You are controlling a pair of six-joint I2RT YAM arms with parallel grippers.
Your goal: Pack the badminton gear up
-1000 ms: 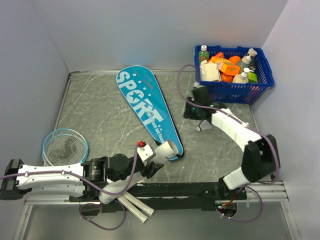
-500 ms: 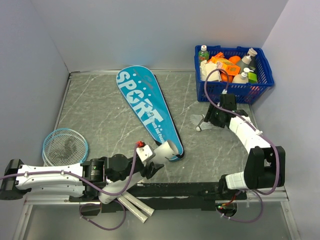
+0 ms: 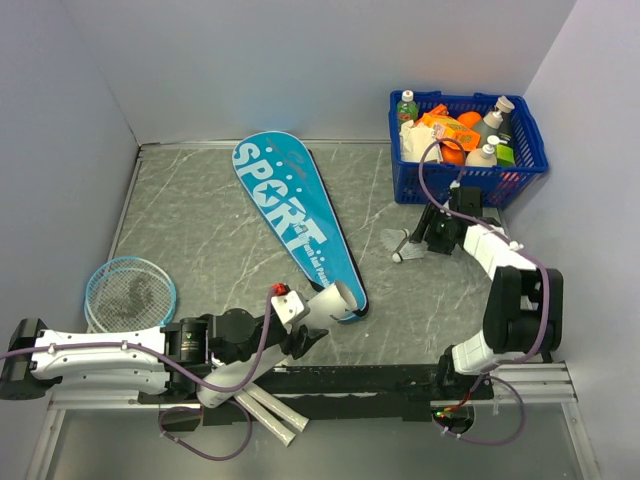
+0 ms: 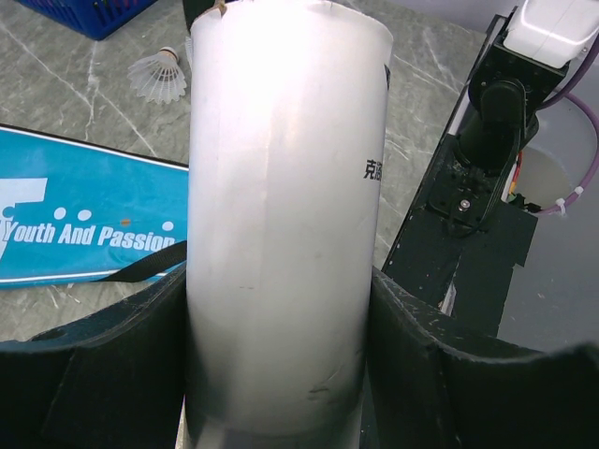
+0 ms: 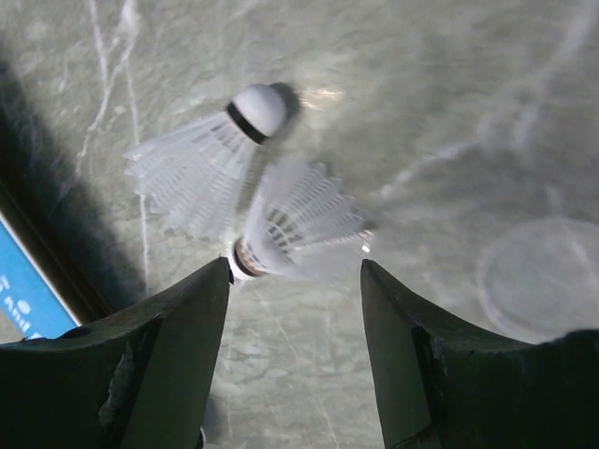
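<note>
My right gripper lowers next with its open fingers around the near shuttlecock's skirt edge (image 3: 411, 249) (image 5: 316, 267), since that edge lies just below and between the spread fingers.
The teal bag (image 3: 295, 222) lettered SPORT lies flat mid-table; its lower part shows in the left wrist view (image 4: 84, 224). Two light-blue rackets lie at the near left, heads (image 3: 130, 292) overlapping, white handles (image 3: 270, 412) under the left arm. My left gripper (image 3: 305, 325) (image 4: 279, 309) is shut on a white tube (image 3: 325, 300) (image 4: 281, 187), near the bag's narrow end. Two white shuttlecocks (image 3: 398, 243) lie on the table, one (image 5: 201, 159) beside the other (image 5: 299, 224). My right gripper (image 3: 432, 238) (image 5: 295, 264) is open and empty just above them.
The blue basket (image 3: 470, 182) full of groceries stands at the back right, close behind the right gripper. A faint clear round disc (image 5: 538, 276) lies on the table right of the shuttlecocks. The black rail (image 3: 380, 380) runs along the near edge.
My right arm has swung right, from left of the shuttlecocks to their right side by the basket, jaws now over them. The left arm and tube have not moved.
</note>
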